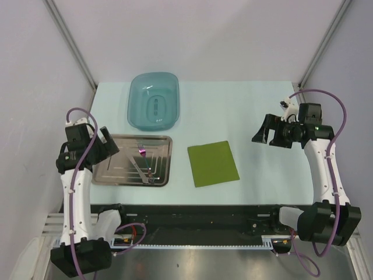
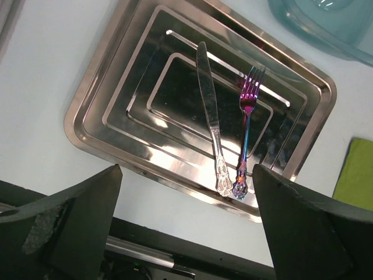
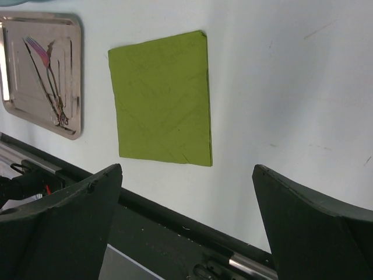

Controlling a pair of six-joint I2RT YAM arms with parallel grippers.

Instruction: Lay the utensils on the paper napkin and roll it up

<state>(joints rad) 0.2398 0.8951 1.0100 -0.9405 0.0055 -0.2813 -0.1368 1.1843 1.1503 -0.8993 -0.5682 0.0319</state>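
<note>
Next, the left gripper moves down and toward the right in the top view onto the knife's handle near the knife's blade (image 1: 140, 171) (image 2: 216, 139). The knife lies below it on that side.
A silver knife (image 2: 208, 114) and a purple-tinted fork (image 2: 246, 128) lie side by side in the steel tray (image 2: 99, 111), handles toward the near edge; they also show in the top view (image 1: 141, 163) and the right wrist view (image 3: 46, 73). The olive-green paper napkin (image 1: 213, 163) lies flat on the table right of the tray, also in the right wrist view (image 3: 163, 99). My left gripper (image 1: 108, 143) is open and empty, raised over the tray's left end. My right gripper (image 1: 265, 131) is open and empty, raised well to the right of the napkin.
A teal plastic basin (image 1: 153, 100) stands behind the tray. The steel tray (image 1: 105, 175) sits near the table's front left. A black rail (image 1: 192, 213) runs along the near edge. Grey walls close in the back and sides.
</note>
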